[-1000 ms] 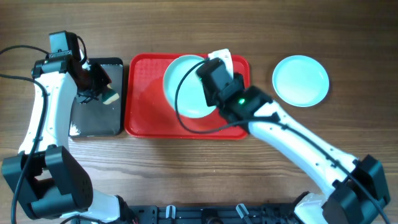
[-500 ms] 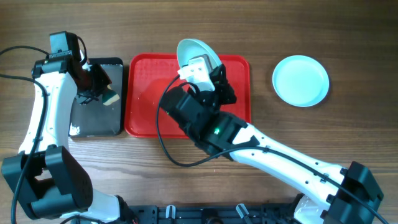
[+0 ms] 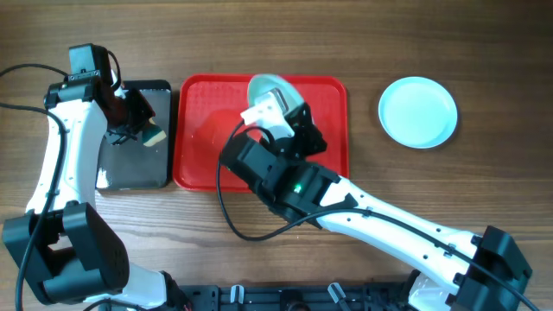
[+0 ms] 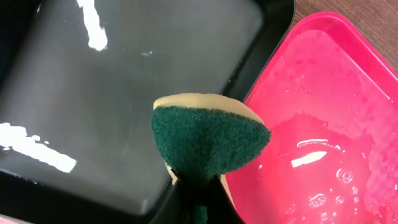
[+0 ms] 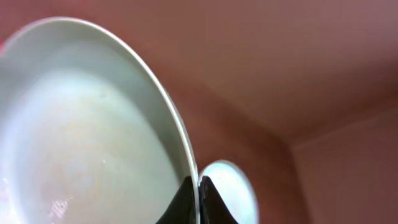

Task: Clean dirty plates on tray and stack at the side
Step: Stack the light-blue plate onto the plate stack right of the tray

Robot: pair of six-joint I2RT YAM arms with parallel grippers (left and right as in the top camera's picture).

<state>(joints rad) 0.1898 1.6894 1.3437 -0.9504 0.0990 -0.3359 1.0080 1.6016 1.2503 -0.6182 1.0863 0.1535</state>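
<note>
I will move my right gripper to the right in the overhead view and down, then level the tilted plate and release it onto the aqua plate (image 5: 231, 191), since the aqua plate lies flat aside.
My right gripper (image 3: 278, 114) (image 5: 198, 186) is shut on the rim of a pale plate (image 3: 270, 89) (image 5: 81, 137) and holds it tilted on edge above the red tray (image 3: 207, 130). A second aqua plate (image 3: 418, 111) lies flat on the table to the right; it also shows small in the right wrist view (image 5: 229, 186). My left gripper (image 3: 138, 125) (image 4: 198, 193) is shut on a green and yellow sponge (image 4: 208, 140) (image 3: 152, 135) over the seam between the black tray and the wet red tray (image 4: 323, 137). A third plate is not in view.
A black tray (image 3: 134, 164) (image 4: 112, 93) with wet streaks lies left of the red tray. My right arm (image 3: 380, 220) crosses the table from the lower right. Bare wooden table lies around both trays.
My right gripper lifted the plate off the red tray, tipped it up on edge and turned the wrist. The left arm and sponge have not moved.
</note>
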